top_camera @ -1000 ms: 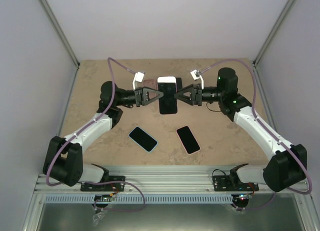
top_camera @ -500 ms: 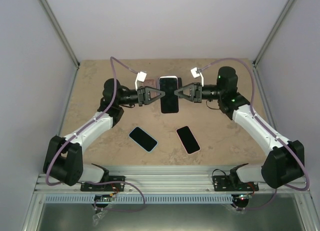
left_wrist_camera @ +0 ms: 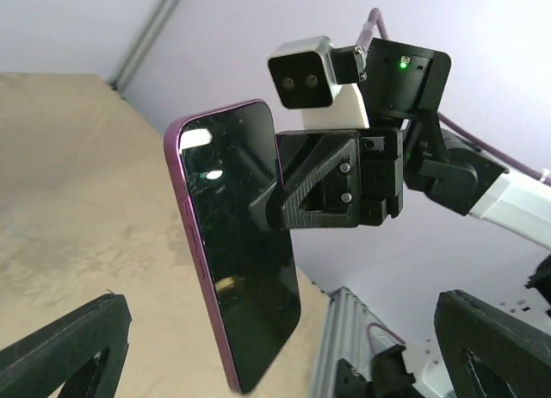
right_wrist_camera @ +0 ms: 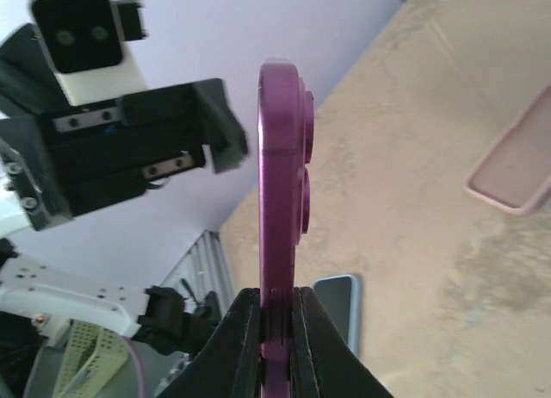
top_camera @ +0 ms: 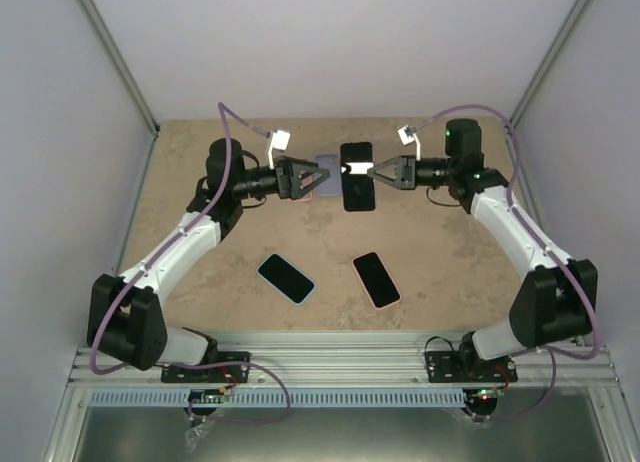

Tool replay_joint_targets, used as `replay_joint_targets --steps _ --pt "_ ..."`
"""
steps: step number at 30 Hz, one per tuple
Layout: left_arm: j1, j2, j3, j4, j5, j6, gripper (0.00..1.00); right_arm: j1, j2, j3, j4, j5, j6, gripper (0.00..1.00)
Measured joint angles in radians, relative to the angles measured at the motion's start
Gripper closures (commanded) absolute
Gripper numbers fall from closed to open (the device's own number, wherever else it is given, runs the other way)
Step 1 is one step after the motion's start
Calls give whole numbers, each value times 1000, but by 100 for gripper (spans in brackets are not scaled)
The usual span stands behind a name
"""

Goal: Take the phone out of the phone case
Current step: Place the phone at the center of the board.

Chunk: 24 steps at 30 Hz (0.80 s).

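My right gripper brings the purple phone down toward the right in the top view next, lays it flat on clear tabletop below and releases it.
My right gripper is shut on the edge of a purple phone and holds it upright above the table, dark screen toward the left arm. The right wrist view shows the jaws pinching the phone's thin side. In the left wrist view the phone hangs free between and beyond the spread fingers. A pale pink phone case lies empty on the table by my left gripper, which is open and holds nothing. The case also shows flat at the right in the right wrist view.
A phone in a light blue case and a black phone lie on the near half of the beige table. Grey walls close in the left, right and back sides. A metal rail runs along the near edge.
My left gripper has opened and let go. The pink case still lies on the table. The right gripper has drawn the bare phone right and farther back.
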Motion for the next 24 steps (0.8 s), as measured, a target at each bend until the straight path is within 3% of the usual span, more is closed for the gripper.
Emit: replay_joint_targets --steps 11,17,24 --pt "69 11 30 -166 -77 115 1 -175 330 244 -327 108 -334 99" --pt "69 11 37 -180 -85 136 1 -253 563 358 -410 152 -412 99" --pt "69 -19 36 -185 -88 137 1 -291 695 424 -443 191 -431 99"
